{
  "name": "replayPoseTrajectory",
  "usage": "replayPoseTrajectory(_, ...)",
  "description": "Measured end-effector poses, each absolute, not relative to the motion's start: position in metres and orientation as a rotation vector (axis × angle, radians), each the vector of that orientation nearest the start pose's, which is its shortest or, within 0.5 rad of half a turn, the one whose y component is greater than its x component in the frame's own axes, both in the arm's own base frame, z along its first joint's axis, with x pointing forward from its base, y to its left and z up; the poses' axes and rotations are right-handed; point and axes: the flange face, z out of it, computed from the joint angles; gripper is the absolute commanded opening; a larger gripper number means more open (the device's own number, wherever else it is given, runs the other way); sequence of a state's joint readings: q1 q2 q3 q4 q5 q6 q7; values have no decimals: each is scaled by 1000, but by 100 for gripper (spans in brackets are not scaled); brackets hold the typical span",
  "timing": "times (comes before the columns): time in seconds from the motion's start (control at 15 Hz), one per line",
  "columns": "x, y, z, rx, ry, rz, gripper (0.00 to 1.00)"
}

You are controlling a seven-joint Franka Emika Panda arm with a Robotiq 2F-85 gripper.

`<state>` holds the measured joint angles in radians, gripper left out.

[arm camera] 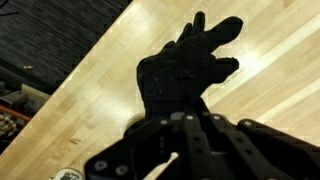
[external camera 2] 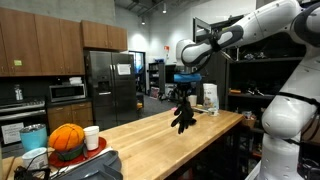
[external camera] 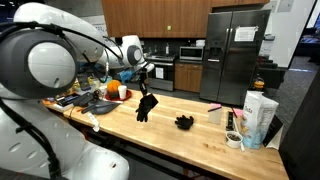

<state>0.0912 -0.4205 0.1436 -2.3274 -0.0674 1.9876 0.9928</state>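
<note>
I will shift my gripper slightly toward the second black glove, then let go of the held glove's cuff above the table.
My gripper (external camera: 148, 93) is shut on the cuff of a black glove (external camera: 146, 107), which hangs limp just above the wooden table (external camera: 170, 140). In the wrist view the black glove (arm camera: 185, 65) spreads its fingers away from the gripper (arm camera: 186, 128), with the tabletop behind it. In an exterior view the gripper (external camera 2: 184, 92) holds the black glove (external camera 2: 182, 115) over the far part of the table (external camera 2: 190, 145). A second black glove (external camera: 184, 122) lies on the table, a short way from the held one.
An orange ball-like object (external camera 2: 66, 140) and a white cup (external camera 2: 91, 137) sit at one end of the table. A white carton (external camera: 258, 118), a small bowl (external camera: 233, 140) and a cup (external camera: 215, 115) stand at the other end. A steel fridge (external camera: 235, 55) stands behind.
</note>
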Motion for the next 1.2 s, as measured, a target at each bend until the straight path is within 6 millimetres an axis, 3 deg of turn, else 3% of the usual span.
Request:
replayPoseTrajectory(0.33,433,48,514,-2856,1145,-93,1)
replayPoseTrajectory(0.4,436,35,514,-2822,1157,-68,31)
replayPoseTrajectory(0.53,445,10,509,-2750,1185,0,35)
replayPoseTrajectory(0.8,470,-24,488,-2628,1262,113,61)
replayPoseTrajectory(1.13,493,-34,468,-2584,1316,172,95)
replayPoseTrajectory(1.2,495,-33,467,-2582,1323,174,98)
